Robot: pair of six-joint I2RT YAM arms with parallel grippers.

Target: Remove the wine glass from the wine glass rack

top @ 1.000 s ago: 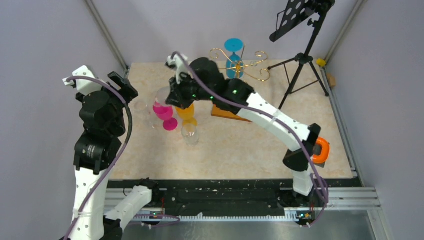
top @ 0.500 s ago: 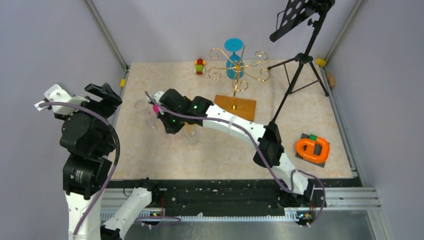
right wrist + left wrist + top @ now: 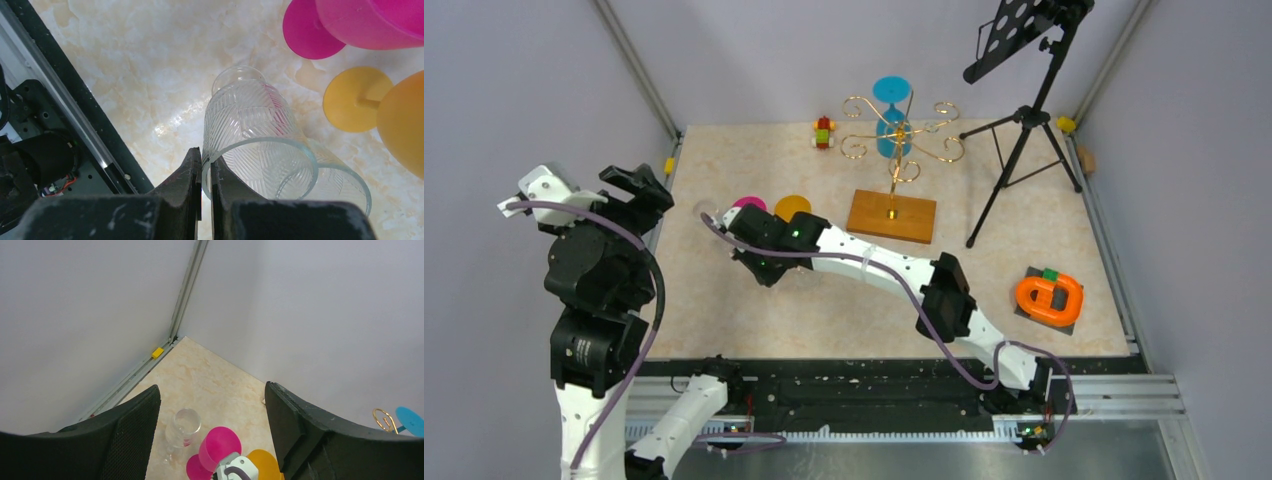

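Note:
My right gripper will next lower the clear patterned glass's foot onto the bare tabletop, then release the glass's rim, as that spot below my gripper is open.
The gold wire wine glass rack (image 3: 902,135) stands on its wooden base (image 3: 891,215) at the back. A blue wine glass (image 3: 890,108) hangs upside down on it. It also shows at the edge of the left wrist view (image 3: 410,420). My right gripper (image 3: 206,160) is far from the rack, low at the table's left (image 3: 746,258), shut on the rim of a clear patterned glass (image 3: 250,125). A pink glass (image 3: 360,20) and an orange glass (image 3: 400,120) stand beside it. My left gripper (image 3: 212,395) is open and empty, raised at the left wall (image 3: 634,190).
A black tripod stand (image 3: 1024,120) is at the back right. An orange ring-shaped object (image 3: 1049,298) lies on a dark pad at the right. A small toy car (image 3: 823,131) sits left of the rack. Another clear glass (image 3: 182,427) stands left of the pink one.
My right arm has dropped low and stretched to the table's left, beside the pink and orange glasses. My left arm pulled back toward the left wall and then held still.

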